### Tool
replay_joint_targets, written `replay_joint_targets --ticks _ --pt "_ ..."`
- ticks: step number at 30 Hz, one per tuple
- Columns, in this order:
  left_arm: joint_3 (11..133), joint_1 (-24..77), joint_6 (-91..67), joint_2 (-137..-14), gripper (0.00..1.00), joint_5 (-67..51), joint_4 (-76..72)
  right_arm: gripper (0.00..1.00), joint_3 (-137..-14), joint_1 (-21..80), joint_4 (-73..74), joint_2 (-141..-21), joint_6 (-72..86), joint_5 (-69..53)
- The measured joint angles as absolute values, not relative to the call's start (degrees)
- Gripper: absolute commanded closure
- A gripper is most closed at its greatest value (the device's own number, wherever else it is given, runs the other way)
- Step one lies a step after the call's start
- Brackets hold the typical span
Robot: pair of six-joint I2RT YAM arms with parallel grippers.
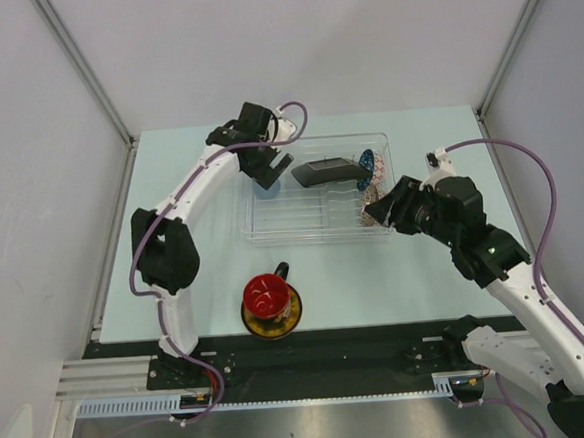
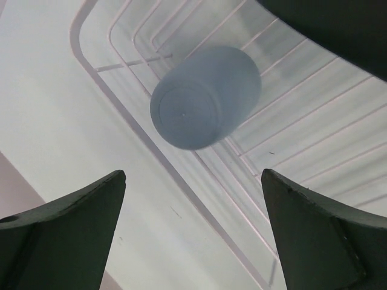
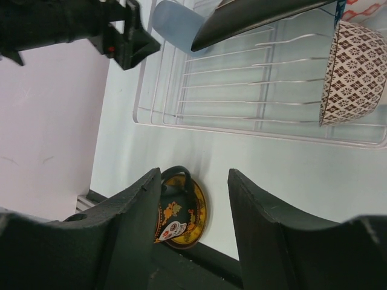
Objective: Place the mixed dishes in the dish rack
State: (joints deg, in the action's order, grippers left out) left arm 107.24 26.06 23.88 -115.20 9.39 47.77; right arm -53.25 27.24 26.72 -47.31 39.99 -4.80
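The mug sits to my right gripper's left in the top view, so it should swing back next and turn onto the mug's far rim beside the mug's handle.
The see-through dish rack (image 1: 312,223) lies mid-table. Inside it, a light-blue cup (image 2: 202,96) stands upside down at the left end, a square black plate (image 1: 324,172) leans on the ribs, and a patterned bowl (image 3: 354,72) stands on edge at the right end. My left gripper (image 1: 268,166) hovers open just above the cup (image 1: 267,190); the left wrist view shows nothing between its fingers (image 2: 193,178). My right gripper (image 1: 376,211) is open and empty beside the rack's front-right corner, close to the bowl (image 1: 368,189). The black flowered mug (image 1: 266,293) sits on the yellow saucer (image 1: 279,323) near the table's front edge.
The rack's thin ribs and low wall (image 3: 260,124) lie between my right gripper (image 3: 193,175) and the bowl. The mug and saucer (image 3: 193,211) show beyond my right fingers. The black rail (image 1: 310,338) borders the table's near edge, with grey walls on both sides.
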Motion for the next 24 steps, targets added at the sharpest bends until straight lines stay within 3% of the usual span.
replay_joint_targets --ticks 8,13,18,24 --pt "106.1 25.9 20.0 -104.3 0.00 2.7 51.7 0.44 -53.3 31.5 27.6 -50.2 37.4 -2.5" --pt "100.2 23.3 16.8 -93.8 0.00 -4.4 54.6 0.43 -58.9 53.4 31.2 -62.3 30.2 6.0" --pt "89.5 12.9 15.9 -79.8 0.01 -10.2 56.3 0.41 -72.1 70.6 34.5 -78.3 17.3 10.5" --pt "79.0 -1.5 16.6 -67.9 0.00 -15.2 58.2 0.39 -79.8 72.3 32.6 -85.0 1.9 8.5"
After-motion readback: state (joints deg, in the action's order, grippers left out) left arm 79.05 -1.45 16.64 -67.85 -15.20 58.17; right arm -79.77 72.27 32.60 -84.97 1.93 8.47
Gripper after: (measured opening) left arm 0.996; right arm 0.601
